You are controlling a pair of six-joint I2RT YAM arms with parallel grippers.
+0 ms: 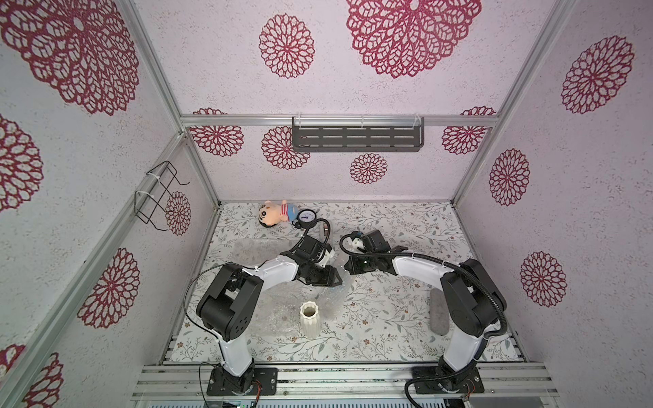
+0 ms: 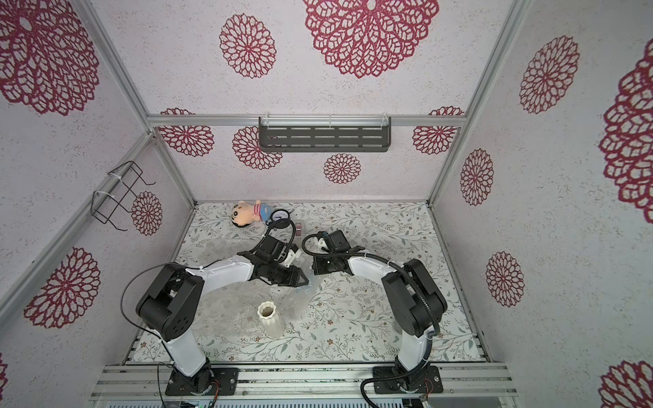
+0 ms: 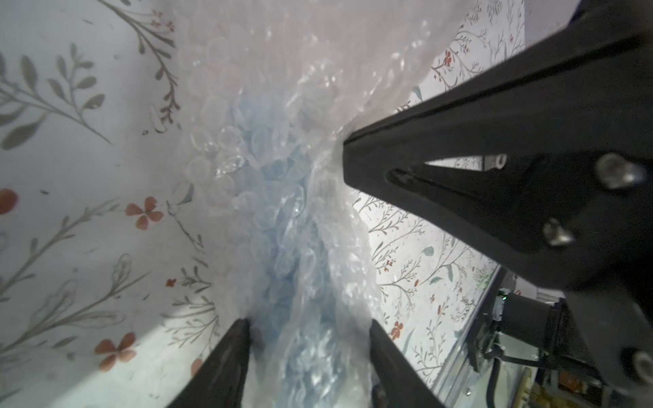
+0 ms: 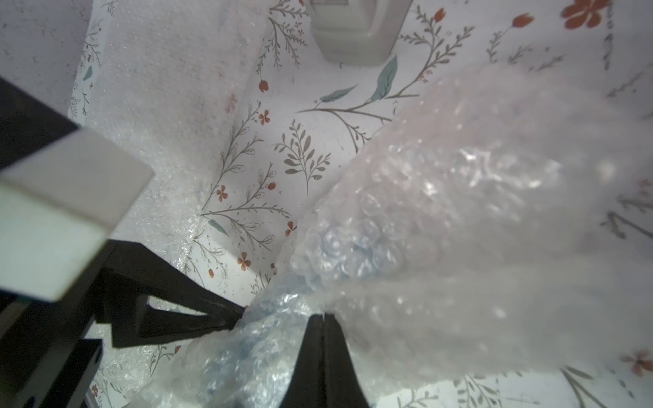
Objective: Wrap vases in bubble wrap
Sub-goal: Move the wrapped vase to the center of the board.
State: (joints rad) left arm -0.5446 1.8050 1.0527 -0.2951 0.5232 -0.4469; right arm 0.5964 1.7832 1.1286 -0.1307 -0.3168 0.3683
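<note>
I need to move my right gripper away from the second sheet next, over the bare tabletop on the grey case's side [image 1: 372, 285], and let go of the fold, since wrap covers the blue vase.
A light blue vase [image 3: 279, 219] lies bundled in bubble wrap [image 3: 318, 70] at mid-table, between the two grippers. My left gripper [image 3: 311, 325] straddles the bundle, one finger [image 3: 226, 364] touching the wrap on each side. My right gripper [image 4: 323, 318] is shut on a fold of the same wrap [image 4: 459, 212], beside the blue shape [image 4: 247, 353]. In both top views the arms hide part of the bundle. The cream vase [image 1: 310, 319] [image 2: 270, 319] stands upright near the front, on a loose part of the wrap [image 1: 279, 314]. A second sheet [image 1: 258, 247] lies flat behind the left arm.
A plush doll [image 1: 274, 212] and a round gauge [image 1: 306, 216] lie at the back edge. A grey oblong case [image 1: 439, 312] sits under the right arm. A beige tape dispenser [image 4: 357, 31] stands behind the bundle. A shelf [image 1: 357, 136] hangs on the back wall and a wire rack [image 1: 159, 194] on the left wall.
</note>
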